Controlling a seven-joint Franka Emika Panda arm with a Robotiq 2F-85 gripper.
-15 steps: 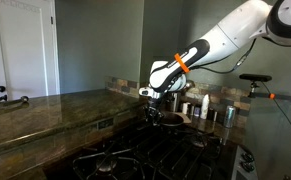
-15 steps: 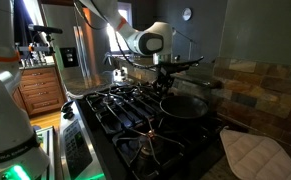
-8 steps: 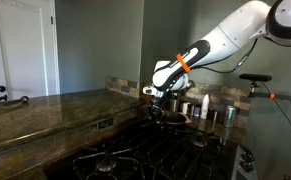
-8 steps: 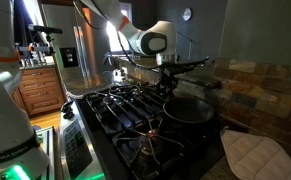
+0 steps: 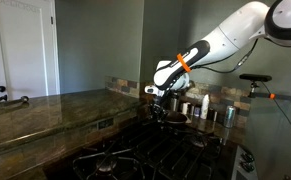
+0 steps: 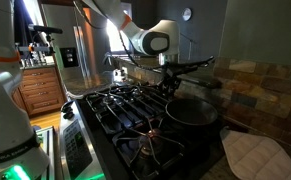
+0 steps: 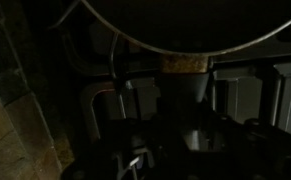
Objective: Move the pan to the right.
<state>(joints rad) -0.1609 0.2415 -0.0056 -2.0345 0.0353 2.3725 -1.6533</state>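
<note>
The pan is resting on the black stove grates, so my gripper should stay where it is and open its fingers to let go of the pan's short handle (image 7: 185,78).
The pan (image 6: 191,111) is a round, shallow dark pan resting on the black stove grates, on a burner toward the tiled wall. It also shows in an exterior view (image 5: 173,119) and as a curved rim at the top of the wrist view (image 7: 185,30). Its short handle (image 7: 185,78) runs from the rim toward the camera. My gripper (image 6: 167,86) reaches down at the pan's handle side and appears shut on the handle; it shows in both exterior views (image 5: 157,103). In the wrist view the jaws (image 7: 185,125) are very dark.
Black stove grates (image 6: 125,105) fill the cooktop. A white quilted cloth (image 6: 250,155) lies beside the pan. Cups and canisters (image 5: 207,108) and a steel container (image 5: 228,115) stand behind the stove by the tiled backsplash (image 6: 270,90). A stone counter (image 5: 45,110) lies alongside.
The gripper and the pan have shifted together a little along the stove, toward the white cloth in one exterior view.
</note>
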